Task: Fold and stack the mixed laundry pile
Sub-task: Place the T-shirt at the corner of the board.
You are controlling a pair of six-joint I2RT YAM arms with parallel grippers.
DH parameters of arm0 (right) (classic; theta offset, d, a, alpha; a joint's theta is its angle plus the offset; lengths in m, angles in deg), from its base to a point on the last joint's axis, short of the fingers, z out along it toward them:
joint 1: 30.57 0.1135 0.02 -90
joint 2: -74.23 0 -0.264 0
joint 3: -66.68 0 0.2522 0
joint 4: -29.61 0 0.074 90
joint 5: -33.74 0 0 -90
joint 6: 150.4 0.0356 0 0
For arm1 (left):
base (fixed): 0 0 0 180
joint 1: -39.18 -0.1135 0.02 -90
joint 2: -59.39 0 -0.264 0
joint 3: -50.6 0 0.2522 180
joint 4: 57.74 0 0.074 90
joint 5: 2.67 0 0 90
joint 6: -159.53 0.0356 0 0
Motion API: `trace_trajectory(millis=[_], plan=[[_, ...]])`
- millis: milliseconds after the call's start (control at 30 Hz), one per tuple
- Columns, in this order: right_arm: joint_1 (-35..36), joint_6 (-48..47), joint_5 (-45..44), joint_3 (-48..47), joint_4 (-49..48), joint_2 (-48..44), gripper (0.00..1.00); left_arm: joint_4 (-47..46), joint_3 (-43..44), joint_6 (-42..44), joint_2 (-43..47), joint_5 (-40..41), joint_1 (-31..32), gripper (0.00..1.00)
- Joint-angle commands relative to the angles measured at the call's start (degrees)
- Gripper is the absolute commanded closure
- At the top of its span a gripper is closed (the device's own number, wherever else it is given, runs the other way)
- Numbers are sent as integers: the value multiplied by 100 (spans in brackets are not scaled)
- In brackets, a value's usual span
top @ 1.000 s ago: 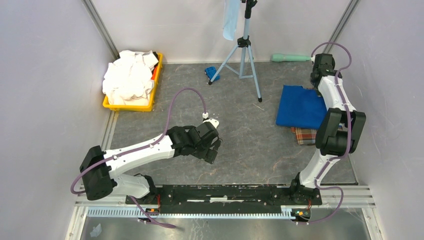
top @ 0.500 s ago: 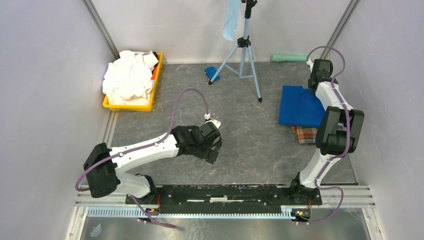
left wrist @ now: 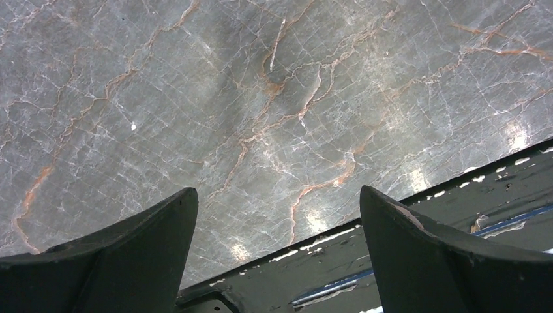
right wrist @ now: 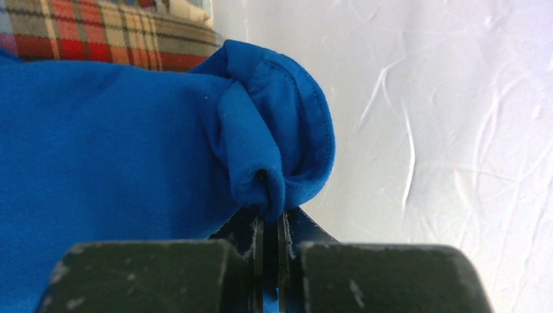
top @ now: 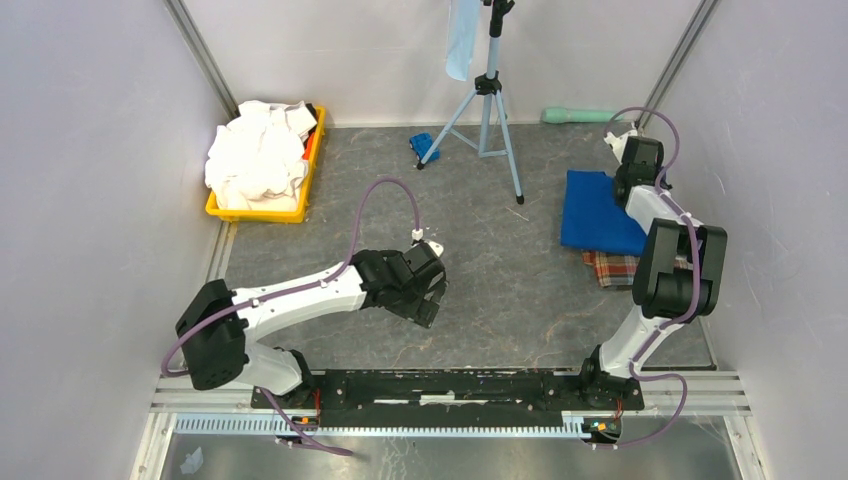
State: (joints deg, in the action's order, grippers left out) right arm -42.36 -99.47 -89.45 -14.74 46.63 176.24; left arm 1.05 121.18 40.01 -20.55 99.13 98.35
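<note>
My right gripper holds the shirt's edge (right wrist: pixel 269 199), and the shirt sticks out past the plaid cloth on the tripod side. Next my right gripper should move slightly toward the wall beside it, then let go of the shirt.
A folded royal-blue T-shirt (top: pixel 598 212) lies at the right of the table on a red-green plaid cloth (top: pixel 611 269). My right gripper (top: pixel 626 186) is shut on the shirt's far right edge; the right wrist view shows the blue fabric (right wrist: pixel 130 143) pinched between the jaws (right wrist: pixel 268 215), with the plaid cloth (right wrist: pixel 104 32) behind. White shirts (top: pixel 258 155) with black and orange pieces fill a yellow bin (top: pixel 312 160) at the back left. My left gripper (top: pixel 428 298) is open and empty over bare table; its fingers (left wrist: pixel 130 248) stand wide apart.
A tripod (top: pixel 488 95) stands at the back centre with a narrow pale-blue cloth (top: pixel 462 35) hung on it. A small bright-blue object (top: pixel 424 146) lies by its foot. A pale green roll (top: pixel 580 115) lies at the back wall. The black base rail (top: pixel 450 388) runs along the near edge.
My right gripper has moved the blue shirt's edge down and slightly toward the near side, so the shirt looks narrower. The left arm has shifted slightly right.
</note>
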Motion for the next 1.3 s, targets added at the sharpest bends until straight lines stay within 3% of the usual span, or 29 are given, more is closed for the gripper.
trace_trajectory(millis=[0, 167, 467, 600, 700, 733, 767, 800, 967, 1067, 1267], plan=[[-36, -287, -299, -21, -907, -363, 100, -223, 223, 140, -138, -128, -60, 1], [-38, -485, -421, 230, -1355, -841, 98, -295, 277, 155, -287, -226, -70, 1], [-52, -669, -293, -60, -1062, -325, 97, -360, 222, 195, -336, -261, -87, 1], [-46, -674, -431, -212, -1063, -190, 88, -392, 99, 183, -238, -239, -107, 1], [-21, -592, -661, -320, -1112, -148, 69, -426, 19, 153, -165, -243, -117, 1], [-10, -542, -799, -367, -1129, -160, 47, -429, -2, 140, -149, -247, -124, 1], [3, -490, -902, -465, -1065, -171, 6, -426, -19, 126, -122, -238, -126, 1], [14, -413, -985, -554, -1006, -205, 2, -431, -30, 117, -89, -228, -126, 1], [277, 460, -1096, -870, -537, -629, 2, -507, -107, 87, 115, -180, -135, 1], [602, 1568, -836, -861, 198, -1108, 2, -557, -148, 87, 236, -133, -137, 1], [792, 4575, 862, 437, 838, -2594, 2, -671, -301, 121, 463, -101, -146, 1]])
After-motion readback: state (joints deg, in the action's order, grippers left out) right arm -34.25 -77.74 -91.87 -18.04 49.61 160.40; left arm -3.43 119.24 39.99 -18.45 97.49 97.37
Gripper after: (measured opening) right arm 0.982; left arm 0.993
